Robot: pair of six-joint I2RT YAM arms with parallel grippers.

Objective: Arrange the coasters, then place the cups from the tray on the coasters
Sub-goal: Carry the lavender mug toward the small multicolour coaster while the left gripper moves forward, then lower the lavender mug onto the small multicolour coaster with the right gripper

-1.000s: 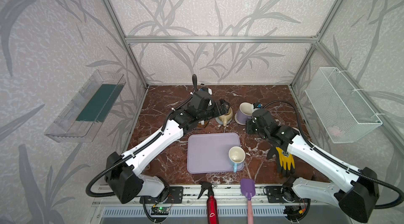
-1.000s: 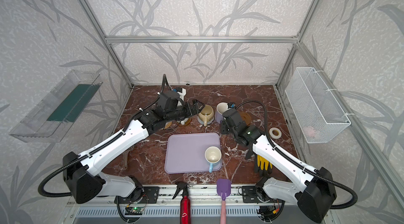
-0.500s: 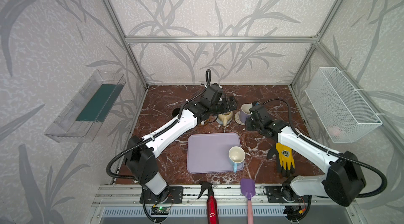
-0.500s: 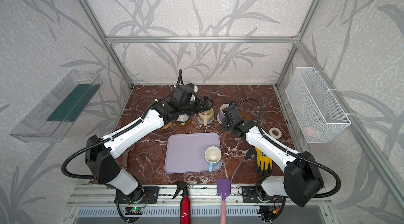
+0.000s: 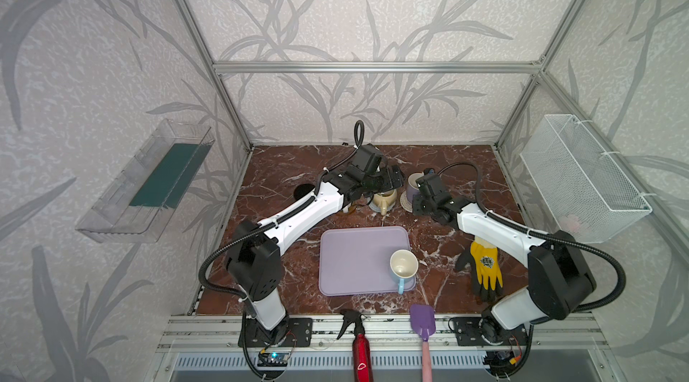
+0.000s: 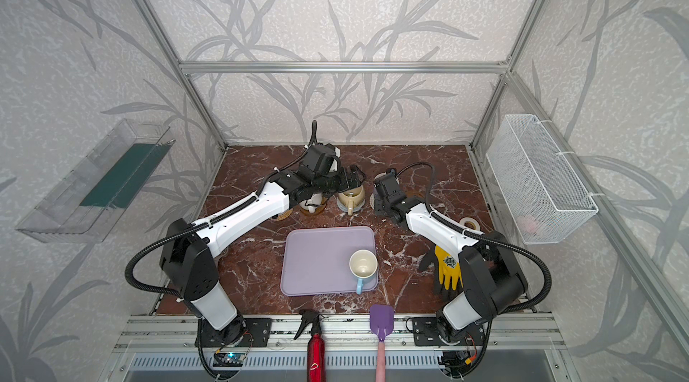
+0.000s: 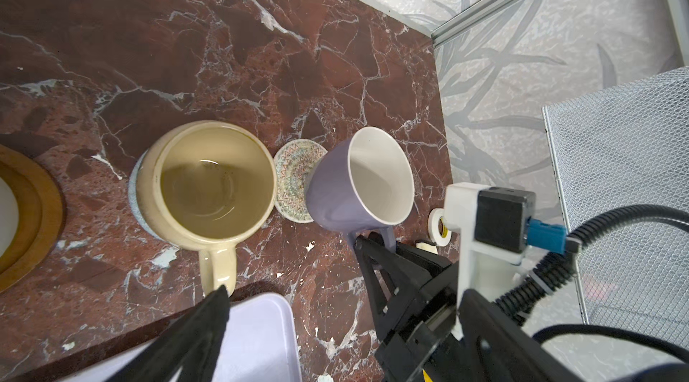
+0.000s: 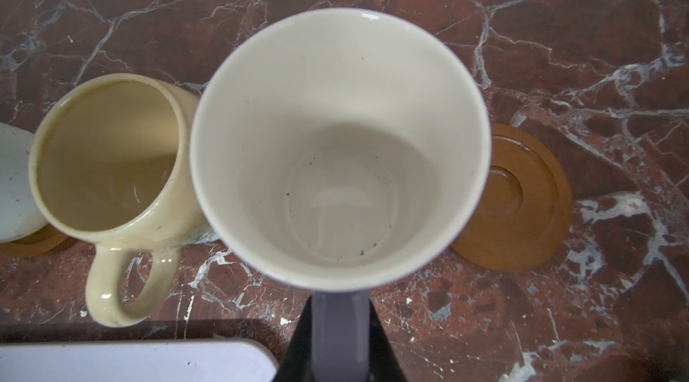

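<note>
My right gripper should next lower the overhanging lavender cup toward the cream-yellow cup, onto the cream spiral coaster (image 5: 406,202) that lies below on that side, and let go of the handle.
My right gripper (image 8: 341,339) is shut on the handle of the lavender cup (image 8: 339,145), which tilts over the edge of the cream spiral coaster (image 7: 294,178). My left gripper (image 5: 393,177) hangs open and empty above the cream-yellow cup (image 7: 208,182), which stands on the grey-blue coaster (image 7: 133,190). One amber coaster (image 8: 522,197) lies bare beside the lavender cup. The speckled white cup (image 6: 311,200) sits on the other amber coaster (image 6: 317,211). The black cup (image 5: 304,191) stands far left. The light blue cup (image 5: 403,264) stands on the lavender tray (image 5: 354,260).
A white tape roll (image 6: 469,222) lies right of the coasters. A yellow-and-black glove (image 5: 484,268) lies under my right arm. A red spray bottle (image 5: 359,346) and a purple spatula (image 5: 423,324) hang at the front rail. A wire basket (image 5: 581,178) is fixed to the right wall.
Both arms have stretched farther towards the back. The right gripper has carried the lavender cup a little back and left, over the cream spiral coaster. The left gripper has stayed open near the cream-yellow cup.
</note>
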